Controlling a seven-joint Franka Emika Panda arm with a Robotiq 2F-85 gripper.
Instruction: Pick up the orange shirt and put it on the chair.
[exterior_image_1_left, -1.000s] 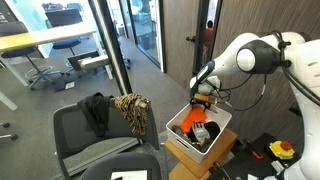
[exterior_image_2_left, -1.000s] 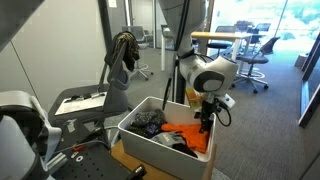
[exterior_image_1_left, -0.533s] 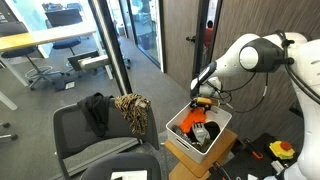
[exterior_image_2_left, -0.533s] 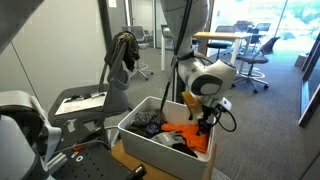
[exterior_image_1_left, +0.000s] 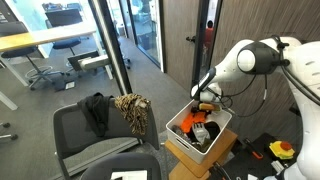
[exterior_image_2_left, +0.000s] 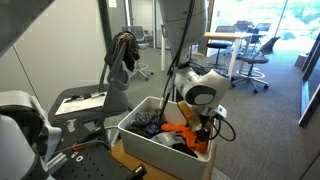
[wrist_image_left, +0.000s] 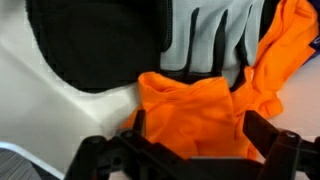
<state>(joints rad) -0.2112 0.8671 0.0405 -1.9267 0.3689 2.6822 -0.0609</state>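
The open fingers of my gripper are already on both sides of the raised orange fold (exterior_image_2_left: 191, 134) (wrist_image_left: 193, 122) just below my gripper, so I need to lower my gripper slightly next and close it on that cloth.
The orange shirt (wrist_image_left: 200, 105) lies crumpled in a white bin (exterior_image_2_left: 135, 128), beside dark and grey clothes. It also shows in both exterior views (exterior_image_1_left: 205, 107) (exterior_image_2_left: 190, 133). My gripper (wrist_image_left: 195, 135) is open and lowered into the bin, its two black fingers straddling a raised fold of the orange cloth. In the exterior views the gripper (exterior_image_1_left: 204, 101) (exterior_image_2_left: 193, 124) hangs at the bin's far side. The black chair (exterior_image_1_left: 85, 130) stands to one side of the bin, with dark and patterned garments draped over its backrest.
The white bin (exterior_image_1_left: 178, 122) rests on a light wooden stand (exterior_image_1_left: 180, 158). A grey glove-like cloth (wrist_image_left: 215, 40) and black fabric (wrist_image_left: 95, 45) lie in the bin. Glass partitions, desks and office chairs stand behind. A red-and-yellow stop button (exterior_image_1_left: 281, 149) sits nearby.
The gripper has moved down into the bin, onto the orange shirt. The shirt and chair have not moved.
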